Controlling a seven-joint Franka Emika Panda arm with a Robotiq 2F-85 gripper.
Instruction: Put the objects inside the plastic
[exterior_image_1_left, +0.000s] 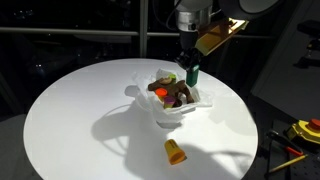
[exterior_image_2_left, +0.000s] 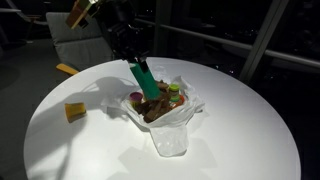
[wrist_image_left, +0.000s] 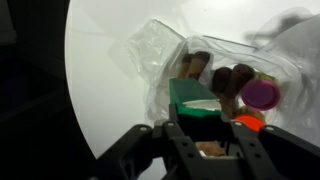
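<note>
I will lower the green rectangular block in my gripper into the bag's opening next, onto the brown plush (exterior_image_1_left: 183, 89) (wrist_image_left: 232, 80), and then let go of it, because it still hangs above.
My gripper (exterior_image_1_left: 189, 68) (exterior_image_2_left: 138, 68) hangs over the plastic (exterior_image_1_left: 176, 108) (exterior_image_2_left: 170, 135), shut on a green rectangular block (exterior_image_1_left: 191, 73) (exterior_image_2_left: 144, 80) that points down into the bag's open mouth. In the wrist view the block (wrist_image_left: 195, 100) sits between my fingers (wrist_image_left: 180, 140). Inside the bag lie a brown plush (wrist_image_left: 232, 80) (exterior_image_2_left: 155, 108), a magenta cup (wrist_image_left: 262, 94) (exterior_image_2_left: 136, 98) and an orange-red item (wrist_image_left: 250, 122). A yellow-orange piece (exterior_image_1_left: 176, 152) (exterior_image_2_left: 74, 111) lies alone on the round white table (exterior_image_1_left: 80, 120) (exterior_image_2_left: 240, 120), apart from the bag.
Yellow and red tools (exterior_image_1_left: 300, 135) rest beyond the table's edge. The surroundings are dark, with window frames behind.
</note>
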